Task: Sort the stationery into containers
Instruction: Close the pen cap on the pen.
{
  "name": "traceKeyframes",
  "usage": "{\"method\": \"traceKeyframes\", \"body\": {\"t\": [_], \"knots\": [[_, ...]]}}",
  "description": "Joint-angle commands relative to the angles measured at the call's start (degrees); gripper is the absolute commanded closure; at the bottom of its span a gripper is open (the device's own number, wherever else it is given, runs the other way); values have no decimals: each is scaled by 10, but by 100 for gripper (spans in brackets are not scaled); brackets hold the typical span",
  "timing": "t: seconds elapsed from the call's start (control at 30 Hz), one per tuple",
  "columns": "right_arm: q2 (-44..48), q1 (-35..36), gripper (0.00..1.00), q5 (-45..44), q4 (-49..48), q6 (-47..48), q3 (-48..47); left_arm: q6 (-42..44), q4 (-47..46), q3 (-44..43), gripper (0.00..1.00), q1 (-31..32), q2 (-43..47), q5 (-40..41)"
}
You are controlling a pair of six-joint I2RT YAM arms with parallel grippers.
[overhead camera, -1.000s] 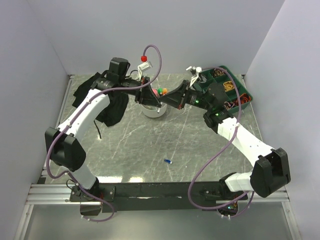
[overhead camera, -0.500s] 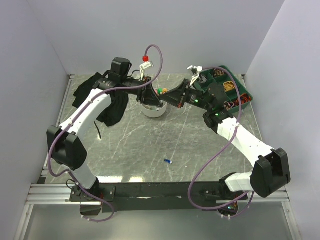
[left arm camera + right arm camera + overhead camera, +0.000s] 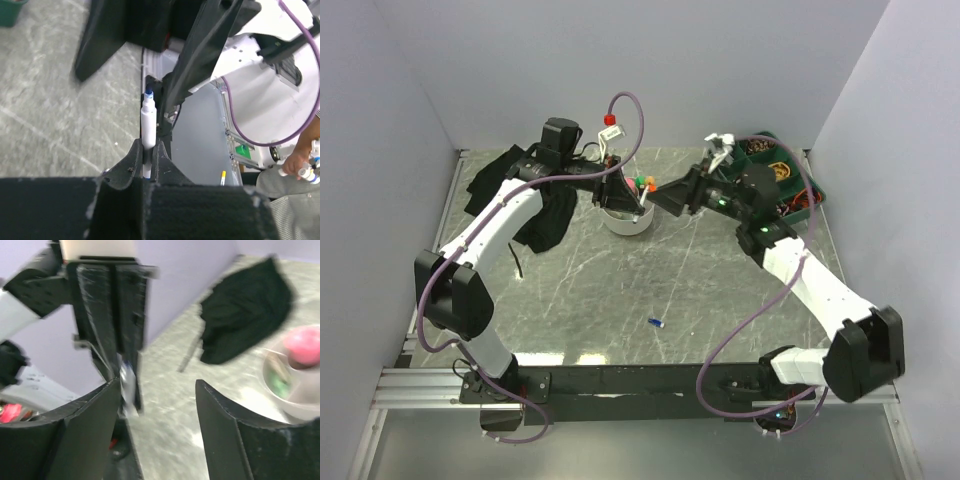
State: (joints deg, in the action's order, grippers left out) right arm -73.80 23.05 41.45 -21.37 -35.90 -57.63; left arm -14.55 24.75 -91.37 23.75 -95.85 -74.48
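The tiny blue piece (image 3: 656, 323) lies below my right gripper and nearer my base, still loose outside the bowl (image 3: 625, 226). I should move that gripper back and down onto it next.
My left gripper (image 3: 148, 150) is shut on a thin white pen (image 3: 148, 122) with a blue tip, which sticks out past the jaws. In the top view the left gripper (image 3: 621, 197) hovers over the round white bowl (image 3: 625, 226). The right gripper (image 3: 656, 196) faces it from the right, just apart. The right gripper (image 3: 157, 395) is open with nothing between its fingers. The bowl (image 3: 300, 410) holds a pink-capped bottle (image 3: 304, 347) and a green highlighter (image 3: 278, 380). The black bag (image 3: 542, 205) lies to the left. A tiny blue piece (image 3: 656, 323) lies on the table towards the front.
A green compartment tray (image 3: 808, 178) with small parts stands at the back right, behind the right arm. Grey walls close in the left, back and right sides. The marbled tabletop (image 3: 620, 290) stretches between the arms.
The right gripper has opened and drawn back to the right, away from the left gripper. The left gripper kept shut on the white pen, staying over the bowl.
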Motion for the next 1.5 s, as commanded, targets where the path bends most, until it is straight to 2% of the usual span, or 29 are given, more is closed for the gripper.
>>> {"method": "traceKeyframes", "body": {"t": [0.0, 0.07, 0.1, 0.13, 0.17, 0.2, 0.27, 0.3, 0.4, 0.5, 0.6, 0.73, 0.93, 1.13, 1.43, 1.47], "knots": [[80, -46, 30, 30, 115, 149, 27, 32, 32, 17, 99, -31, 15, 16], [110, -54, 31, 56, 208, 223, 44, 60, 52, 25, 99, -49, 17, 37], [117, -53, 32, 69, 244, 316, 47, 69, 70, 28, 99, -57, 23, 49], [123, -35, 33, 73, 287, 360, 47, 92, 83, 33, 99, -66, 25, 60], [130, -22, 34, 64, 370, 413, 45, 103, 94, 35, 99, -83, 27, 93], [132, -4, 35, 45, 401, 487, 50, 115, 119, 37, 99, -89, 30, 108], [133, 50, 36, -6, 460, 531, 61, 139, 136, 44, 99, -106, 36, 139], [138, 59, 36, -55, 457, 523, 73, 158, 150, 51, 99, -108, 42, 177], [139, 103, 37, -130, 449, 511, 106, 188, 163, 78, 99, -111, 65, 225], [127, 174, 37, -174, 447, 521, 139, 182, 159, 116, 99, -113, 92, 266], [108, 241, 38, -210, 440, 522, 153, 169, 151, 139, 99, -122, 117, 265], [68, 281, 43, -280, 421, 533, 151, 156, 139, 151, 99, -138, 148, 254], [-24, 287, 51, -293, 440, 554, 111, 154, 138, 157, 99, -162, 189, 250], [-83, 309, 49, -302, 445, 552, 82, 149, 132, 175, 99, -178, 216, 243], [-115, 342, 49, -310, 453, 549, 74, 149, 122, 194, 99, -194, 233, 238], [-117, 342, 49, -312, 454, 549, 74, 130, 122, 195, 99, -195, 235, 236]]}}
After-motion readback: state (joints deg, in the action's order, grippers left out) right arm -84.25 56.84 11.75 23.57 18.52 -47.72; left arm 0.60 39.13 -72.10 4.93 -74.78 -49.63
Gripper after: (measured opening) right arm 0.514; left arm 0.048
